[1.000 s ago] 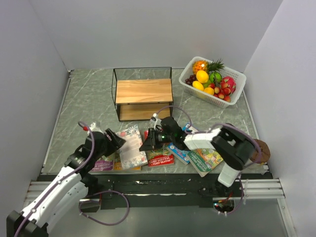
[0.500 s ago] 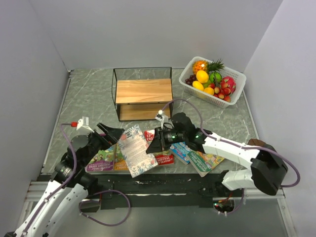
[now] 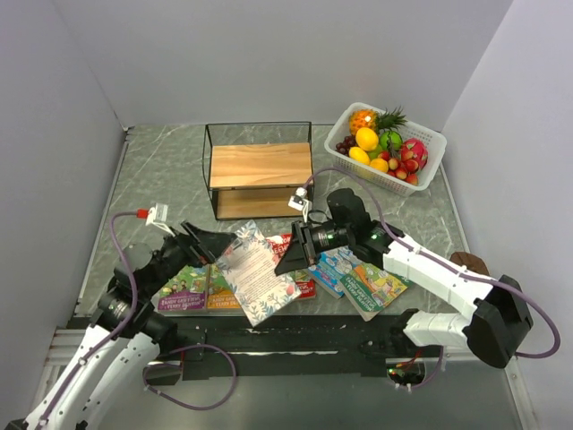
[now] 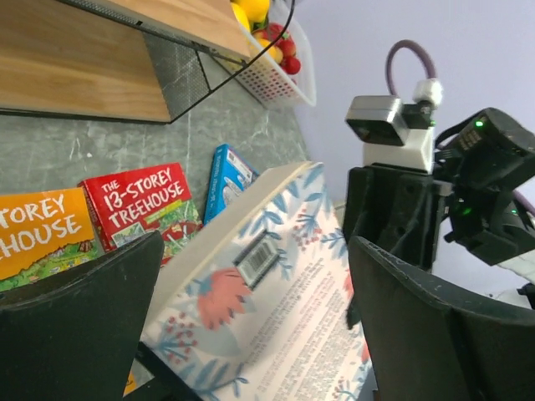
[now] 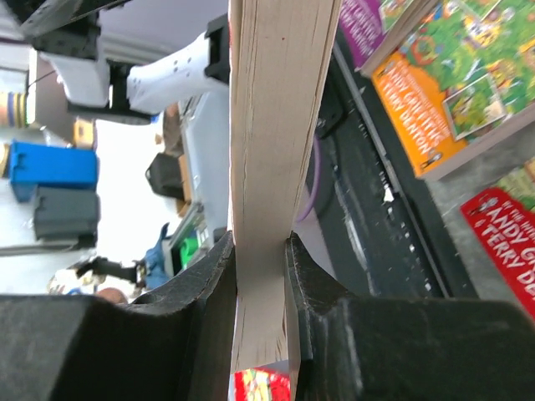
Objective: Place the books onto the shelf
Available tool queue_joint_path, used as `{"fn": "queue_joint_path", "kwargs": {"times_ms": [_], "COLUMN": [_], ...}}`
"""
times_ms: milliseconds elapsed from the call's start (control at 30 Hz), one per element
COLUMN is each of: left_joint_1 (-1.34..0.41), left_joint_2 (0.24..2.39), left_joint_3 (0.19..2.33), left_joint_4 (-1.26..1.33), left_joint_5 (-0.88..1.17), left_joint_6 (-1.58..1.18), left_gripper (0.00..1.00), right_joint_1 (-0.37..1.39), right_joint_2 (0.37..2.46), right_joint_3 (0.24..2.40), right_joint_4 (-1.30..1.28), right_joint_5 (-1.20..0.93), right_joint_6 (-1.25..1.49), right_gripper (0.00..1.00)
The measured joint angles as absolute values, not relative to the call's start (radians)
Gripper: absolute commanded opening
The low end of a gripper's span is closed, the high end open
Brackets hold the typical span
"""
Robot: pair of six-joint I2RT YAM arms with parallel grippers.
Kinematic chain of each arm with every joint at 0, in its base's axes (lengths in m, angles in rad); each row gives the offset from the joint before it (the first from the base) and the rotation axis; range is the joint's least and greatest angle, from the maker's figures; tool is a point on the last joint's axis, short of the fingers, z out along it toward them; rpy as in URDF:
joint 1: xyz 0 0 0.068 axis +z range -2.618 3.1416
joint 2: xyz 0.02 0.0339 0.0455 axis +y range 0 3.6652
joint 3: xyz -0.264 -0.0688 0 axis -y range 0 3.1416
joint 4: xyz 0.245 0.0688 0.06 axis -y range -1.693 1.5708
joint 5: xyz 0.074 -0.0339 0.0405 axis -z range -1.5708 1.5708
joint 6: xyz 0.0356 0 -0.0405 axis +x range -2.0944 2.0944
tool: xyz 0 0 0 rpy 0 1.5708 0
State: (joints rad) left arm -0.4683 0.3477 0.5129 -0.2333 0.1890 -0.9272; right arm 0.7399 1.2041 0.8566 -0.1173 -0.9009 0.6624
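Observation:
My left gripper moves in around the floral book's free edge next, across from my right gripper, and only then closes, since the book is still beyond the spread fingertips.
A thick book with a white floral cover (image 3: 257, 273) hangs tilted above the row of books, my right gripper (image 3: 288, 258) shut on its right edge. In the right wrist view its page edge (image 5: 280, 117) is pinched in that gripper (image 5: 262, 292). My left gripper (image 3: 210, 244) stands open at the book's left side; the floral cover (image 4: 276, 309) lies beyond its spread fingertips, not yet between them. Flat on the table lie a purple book (image 3: 182, 289), an orange one (image 3: 219, 287), a red one (image 3: 303, 287), a blue one (image 3: 333, 267) and a green one (image 3: 376, 285). The shelf (image 3: 260, 166) stands behind them.
A white basket of fruit (image 3: 425, 143) sits at the back right. A brown round object (image 3: 472, 267) lies by the right wall. The black rail (image 3: 295, 327) runs along the near edge. Grey walls close in left, back and right.
My left gripper has opened and risen. My right arm has stretched out and lifted the floral book, which now tilts toward the front.

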Motion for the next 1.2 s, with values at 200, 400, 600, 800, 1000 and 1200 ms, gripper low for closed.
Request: {"fn": "queue_joint_path", "kwargs": {"times_ms": [200,400,600,800,1000,1200], "left_joint_1": [-0.468,-0.468,-0.468,-0.468,-0.468,-0.468], "left_joint_2": [0.397,0.347,0.305,0.324,0.337,0.334], "left_joint_3": [0.541,0.541,0.505,0.433,0.383,0.401], "left_joint_4": [-0.273,-0.311,-0.22,-0.02,0.129,0.141], "left_joint_5": [0.154,0.042,0.077,0.24,0.368,0.415], "left_joint_6": [-0.914,-0.966,-1.009,-1.05,-1.085,-1.044], "left_gripper": [0.96,0.96,0.98,0.91,0.61,0.44], "right_joint_1": [0.692,0.673,0.673,0.669,0.663,0.645], "right_joint_2": [1.139,1.086,1.087,1.097,1.115,1.12], "right_joint_3": [0.864,0.927,0.931,0.928,0.924,0.924], "right_joint_4": [-0.135,-0.181,-0.171,-0.058,0.009,0.007], "right_joint_5": [-0.932,-0.91,-0.908,-0.938,-0.979,-1.011], "right_joint_6": [0.659,0.635,0.636,0.694,0.741,0.738], "right_gripper": [0.0,0.0,0.0,0.0,0.0,0.0]}}
